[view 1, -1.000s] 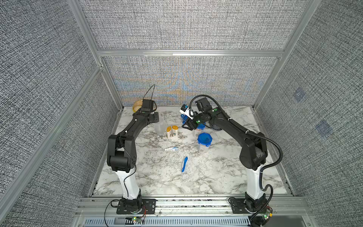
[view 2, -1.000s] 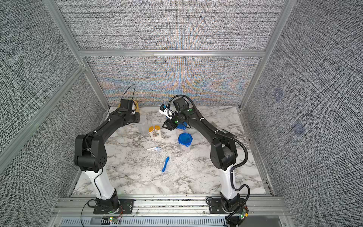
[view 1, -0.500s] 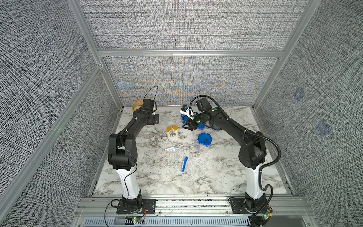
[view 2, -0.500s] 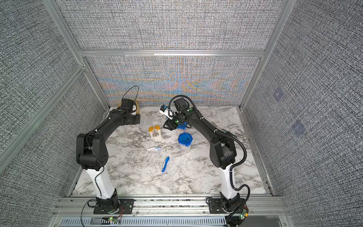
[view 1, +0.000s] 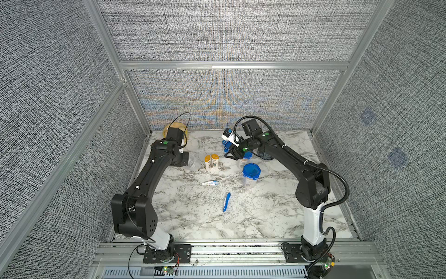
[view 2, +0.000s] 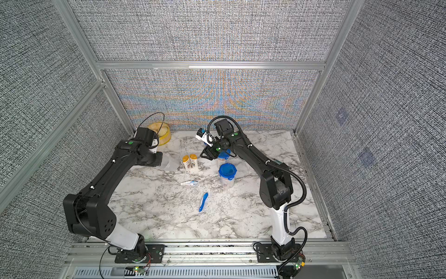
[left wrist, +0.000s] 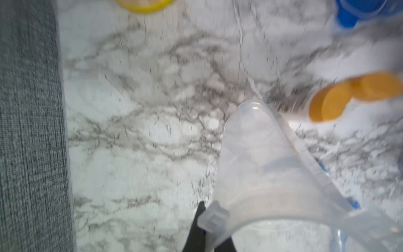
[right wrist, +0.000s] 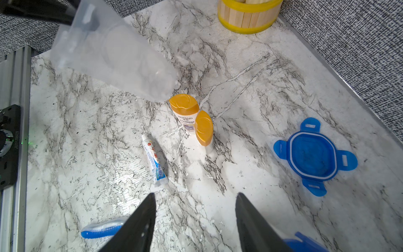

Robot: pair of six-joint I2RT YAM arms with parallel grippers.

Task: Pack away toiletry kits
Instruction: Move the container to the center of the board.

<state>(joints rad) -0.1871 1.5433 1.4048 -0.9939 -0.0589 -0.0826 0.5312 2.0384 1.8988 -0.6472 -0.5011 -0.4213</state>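
Observation:
The bare marble beside the toothpaste tube is clear, so my left gripper next needs to move back and down, turn the tilted cup upright onto that spot and release it.
My left gripper is shut on the rim of a clear plastic cup, which it holds tilted with its base toward two orange-capped white bottles. Both top views show this cup left of the bottles. A toothpaste tube and a blue toothbrush lie on the marble. My right gripper hangs open and empty above the table, right of the bottles in a top view. A loose blue lid lies flat nearby.
A lidded cup stands in front of my right gripper, and another sits partly under it. The yellow steamer basket stands at the back left corner. A dark dish shows behind the right arm.
My left gripper, already shut on the clear cup's rim, has carried it toward the front left, and the cup, upright a second ago, is now tilted. The right arm has barely moved.

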